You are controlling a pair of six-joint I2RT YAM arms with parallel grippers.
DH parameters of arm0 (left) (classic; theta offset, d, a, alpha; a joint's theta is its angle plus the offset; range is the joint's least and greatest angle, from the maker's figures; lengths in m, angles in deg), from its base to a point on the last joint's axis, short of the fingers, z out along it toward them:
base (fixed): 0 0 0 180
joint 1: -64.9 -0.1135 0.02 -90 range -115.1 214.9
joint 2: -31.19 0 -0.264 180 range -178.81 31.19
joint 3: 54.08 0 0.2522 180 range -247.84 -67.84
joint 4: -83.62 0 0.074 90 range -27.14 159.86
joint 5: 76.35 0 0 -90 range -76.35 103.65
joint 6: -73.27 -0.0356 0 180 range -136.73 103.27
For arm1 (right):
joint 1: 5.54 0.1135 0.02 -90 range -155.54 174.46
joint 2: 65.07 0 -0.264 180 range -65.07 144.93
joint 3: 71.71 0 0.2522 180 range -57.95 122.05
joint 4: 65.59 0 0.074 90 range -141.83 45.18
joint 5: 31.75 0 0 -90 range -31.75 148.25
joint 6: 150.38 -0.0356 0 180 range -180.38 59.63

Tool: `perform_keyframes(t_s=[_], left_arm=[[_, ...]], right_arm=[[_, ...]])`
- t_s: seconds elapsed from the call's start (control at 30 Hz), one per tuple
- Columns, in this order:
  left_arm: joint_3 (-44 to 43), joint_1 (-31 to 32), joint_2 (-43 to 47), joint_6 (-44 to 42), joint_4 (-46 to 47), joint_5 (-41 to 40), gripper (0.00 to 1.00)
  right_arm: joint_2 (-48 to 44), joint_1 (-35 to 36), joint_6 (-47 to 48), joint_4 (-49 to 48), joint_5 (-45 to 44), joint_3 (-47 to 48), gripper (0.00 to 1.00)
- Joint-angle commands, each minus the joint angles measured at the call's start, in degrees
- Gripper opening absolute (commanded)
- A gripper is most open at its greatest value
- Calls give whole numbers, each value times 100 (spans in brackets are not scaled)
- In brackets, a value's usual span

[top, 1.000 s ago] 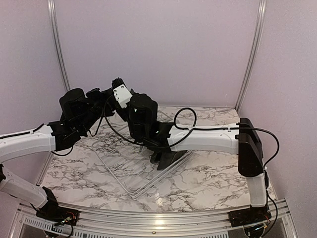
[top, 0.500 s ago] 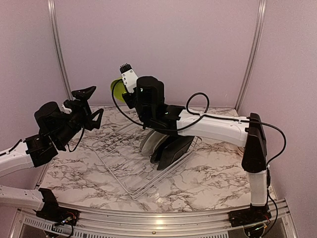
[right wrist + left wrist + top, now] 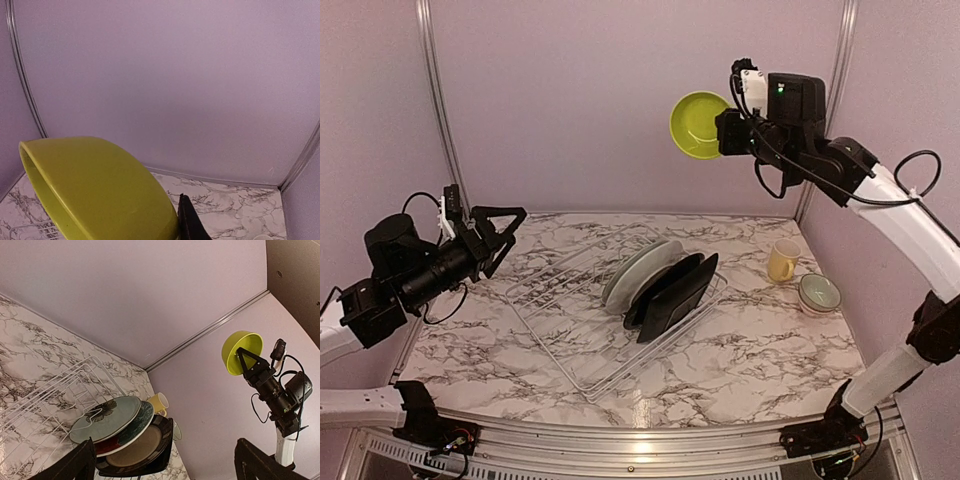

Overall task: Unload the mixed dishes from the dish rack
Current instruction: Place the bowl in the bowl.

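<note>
Next I should swing my right gripper down to free its lime-green bowl in the empty grey-green bowl, which stands below and to its right in the top view.
My right gripper is raised high at the back right, shut on the rim of the lime-green bowl. One black finger shows beside the bowl; the other is hidden by it. The white wire dish rack lies mid-table. Round whitish plates and black squarish plates lean in it. My left gripper hovers left of the rack, open and empty, facing the plates.
A pale yellow mug and a pale grey-green bowl stand on the marble table to the right of the rack. Purple walls close in the back and both sides.
My right arm has lifted the lime-green bowl from over the rack up and to the back right. My left arm has drawn back to the left and its gripper has opened.
</note>
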Motion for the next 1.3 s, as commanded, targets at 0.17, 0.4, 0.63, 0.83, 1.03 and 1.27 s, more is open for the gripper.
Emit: perform_keyframes(t_s=[0.17,0.4,0.63,0.83,1.03,1.27], left_arm=[[-540,-21,-432,-1140,-119,1302,99],[-757,-25,-776,-887,-119,1507,99],[-1655,-25,-1406,-1324,-1298,2123,99],[-1483,-30,-1688,-1633,-944,2187,99],[-1171,-25,-1747,-1484,-145,2132,99],[-1258,-25,-1722,-1651,-313,1771,99]], right_arm=[[-1873,-1092,-1766,2590,645,-1797,0],[-2142,-2972,-1716,2934,2087,-2375,0],[-2193,-4560,-1872,2448,3224,-2982,0],[-2352,-6116,-1766,1838,4355,-4055,0],[-1647,-7049,-1632,1404,5377,-4436,0],[-884,-7508,-1421,1155,5714,-4478,0]])
